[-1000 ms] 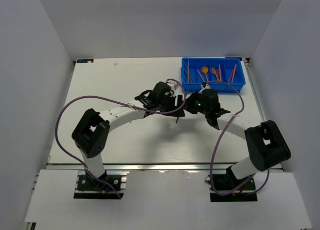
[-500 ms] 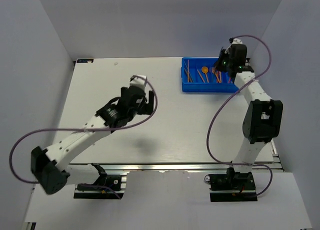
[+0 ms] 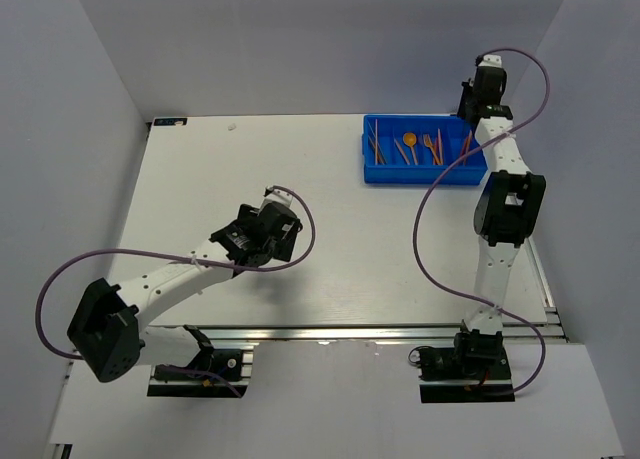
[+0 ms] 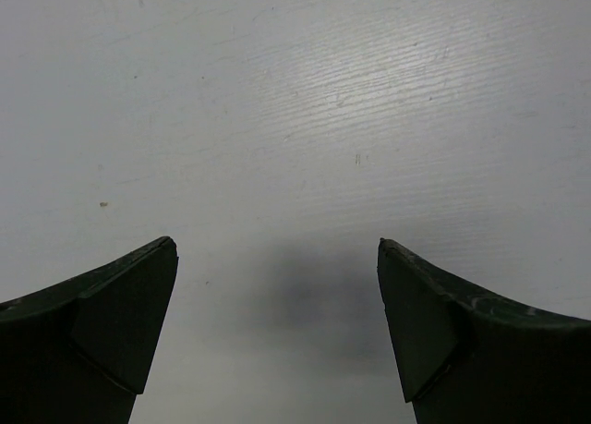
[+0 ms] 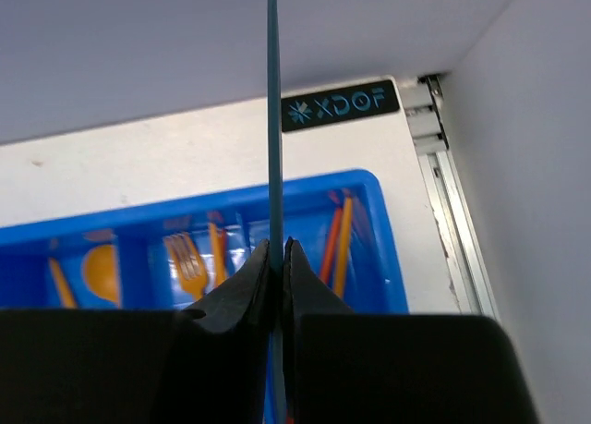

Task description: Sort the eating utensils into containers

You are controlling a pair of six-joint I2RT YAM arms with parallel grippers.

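My right gripper lowers toward the right in the wrist view next to release the utensil, as the free strip by the tray's end [image 3: 477, 146] [image 5: 364, 269] lies below it.
The blue divided tray [image 3: 425, 177] stands at the back right of the table. It holds orange and red-orange utensils, among them a spoon [image 3: 410, 139] and a fork [image 3: 430, 142]. My right gripper [image 3: 476, 101] hangs above the tray's right end. In the right wrist view the right gripper [image 5: 277, 244] is shut on a thin dark grey-blue utensil [image 5: 273, 119], seen edge-on and pointing past the tray [image 5: 386, 258]. Below lie an orange fork [image 5: 188, 262], a spoon [image 5: 100, 272] and knives [image 5: 340, 239]. My left gripper [image 3: 283, 226] is open and empty over bare table, as the left wrist view [image 4: 277, 248] shows.
A black XDOF label [image 5: 342, 105] sits on the table behind the tray. A metal rail [image 5: 443, 165] runs along the table's right edge. Grey walls enclose the back and both sides. The right arm's purple cable [image 3: 430, 219] loops over the table's right part.
Both grippers were together at the table's middle. The right one has swung to the tray and risen over its right end. The left one has drawn back to the left.
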